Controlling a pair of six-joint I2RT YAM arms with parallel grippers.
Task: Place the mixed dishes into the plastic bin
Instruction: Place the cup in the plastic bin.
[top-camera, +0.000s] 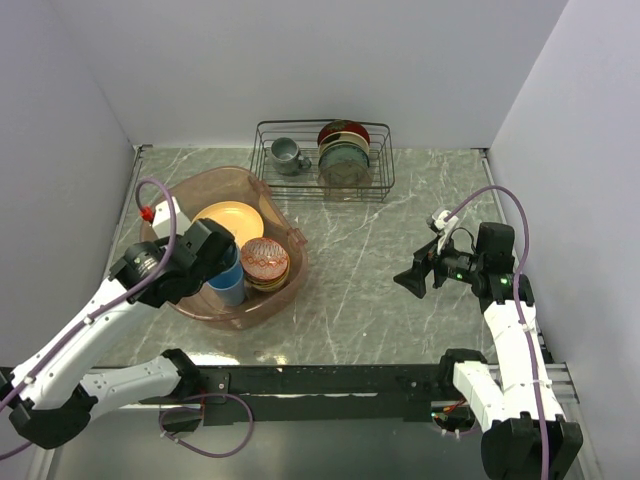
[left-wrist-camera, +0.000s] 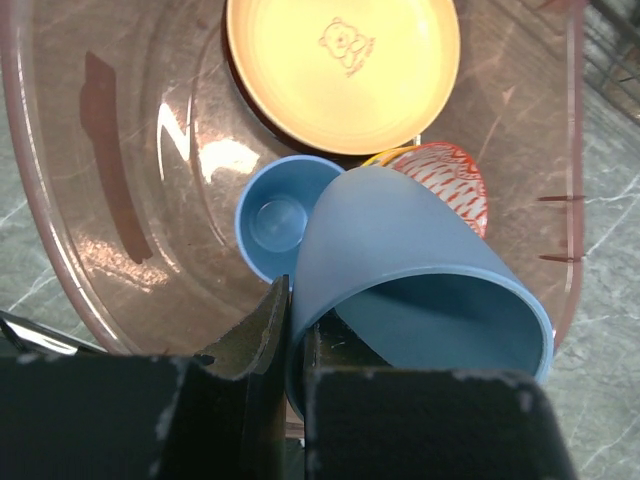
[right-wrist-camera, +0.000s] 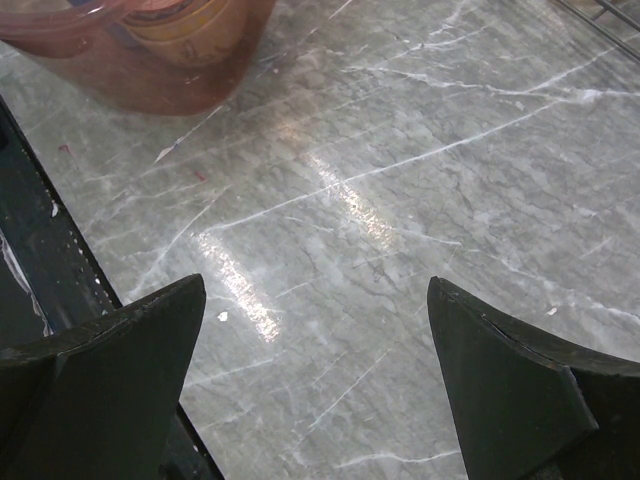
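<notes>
The robot's left gripper will next lower the second cup into the first cup's opening and open there, since the first light-blue cup stands open below.
The pinkish-brown plastic bin stands at the left. Inside lie a yellow-orange plate, a red-patterned bowl and a light-blue cup. My left gripper is over the bin's near side, shut on the rim of a second light-blue cup, which is tilted above the bin floor. The first light-blue cup stands upright just beside it. The plate and the bowl also show in the left wrist view. My right gripper is open and empty above the bare table at the right.
A black wire rack at the back holds a grey mug and upright dark plates. White walls close in the left, back and right. The bin's corner shows at the top left of the right wrist view.
</notes>
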